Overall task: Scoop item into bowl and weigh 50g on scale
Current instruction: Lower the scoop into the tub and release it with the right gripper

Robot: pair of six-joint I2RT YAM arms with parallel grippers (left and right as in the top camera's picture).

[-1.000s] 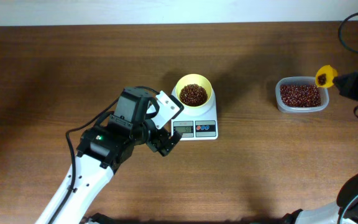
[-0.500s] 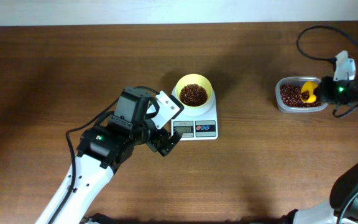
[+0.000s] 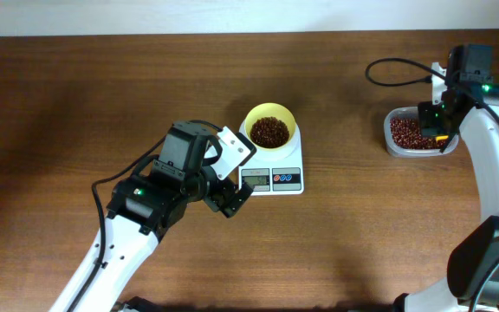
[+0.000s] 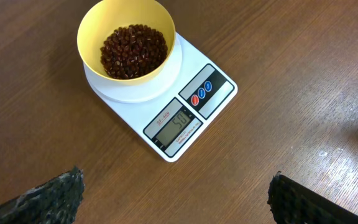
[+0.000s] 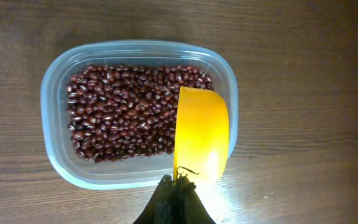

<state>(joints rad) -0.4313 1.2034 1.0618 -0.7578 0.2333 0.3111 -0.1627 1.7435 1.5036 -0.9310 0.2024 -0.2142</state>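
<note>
My right gripper will next turn, swing the scoop (image 5: 202, 135) over the beans in the clear container and let go of it, because the scale's display already shows the asked weight.
The pale yellow bowl (image 3: 270, 126) stands on the white scale (image 3: 273, 177) and holds reddish-brown beans (image 3: 269, 132); the left wrist view shows the bowl (image 4: 127, 43), its beans (image 4: 133, 50) and the scale (image 4: 185, 121), whose display seems to read 50. My left gripper (image 3: 230, 201) is open and empty just left of the scale's front, its fingertips at the bottom corners of the left wrist view (image 4: 176, 199). My right gripper (image 5: 178, 193) is shut on the bright yellow scoop (image 5: 202, 135), turned on its side over the right part of the clear container (image 5: 55, 146) of beans (image 5: 123, 118).
The clear container (image 3: 395, 147) sits at the far right of the brown wooden table (image 3: 362, 234). A black cable (image 3: 397, 69) runs over the right arm and loops out to the left of its gripper.
My right arm has swung left and brought the scoop from the container's right edge to over the beans, turning it on its side. The left arm, bowl and scale have not moved.
</note>
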